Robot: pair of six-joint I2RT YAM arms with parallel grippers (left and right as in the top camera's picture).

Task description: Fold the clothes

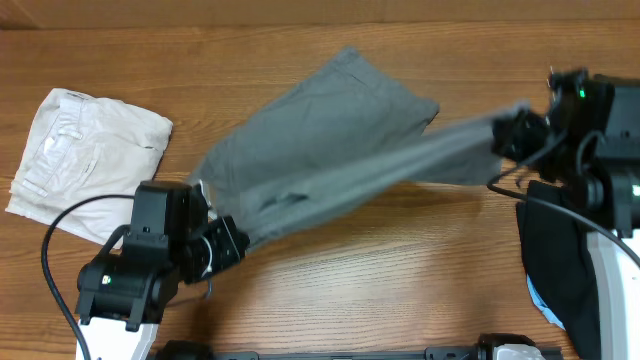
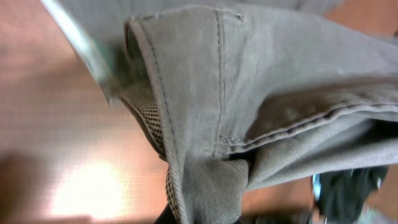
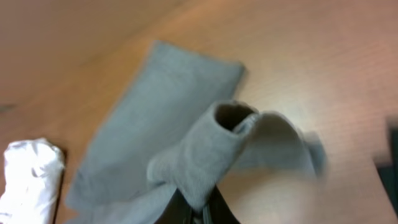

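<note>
I should move my left gripper outward and down to lay the waistband end over the grey shorts' flat far part (image 1: pixel 246 146) (image 2: pixel 115 20), as the shorts' lifted edge stretches between both grippers.
The grey shorts (image 1: pixel 330 150) are stretched across the middle of the table between both grippers, partly lifted. My left gripper (image 1: pixel 232 240) is shut on their lower-left corner; the left wrist view shows seamed grey fabric (image 2: pixel 261 93) bunched into the jaws (image 2: pixel 202 214). My right gripper (image 1: pixel 510 135) is shut on the right end, held above the table; in the right wrist view the cloth (image 3: pixel 199 155) rises from the jaws (image 3: pixel 200 208) and one leg lies flat on the wood behind.
Cream-white folded shorts (image 1: pixel 85 160) lie at the left, also in the right wrist view (image 3: pixel 28 177). A black garment (image 1: pixel 560 270) lies at the right edge under the right arm, with a dark patch in the left wrist view (image 2: pixel 348 190). Wooden table (image 1: pixel 400 280).
</note>
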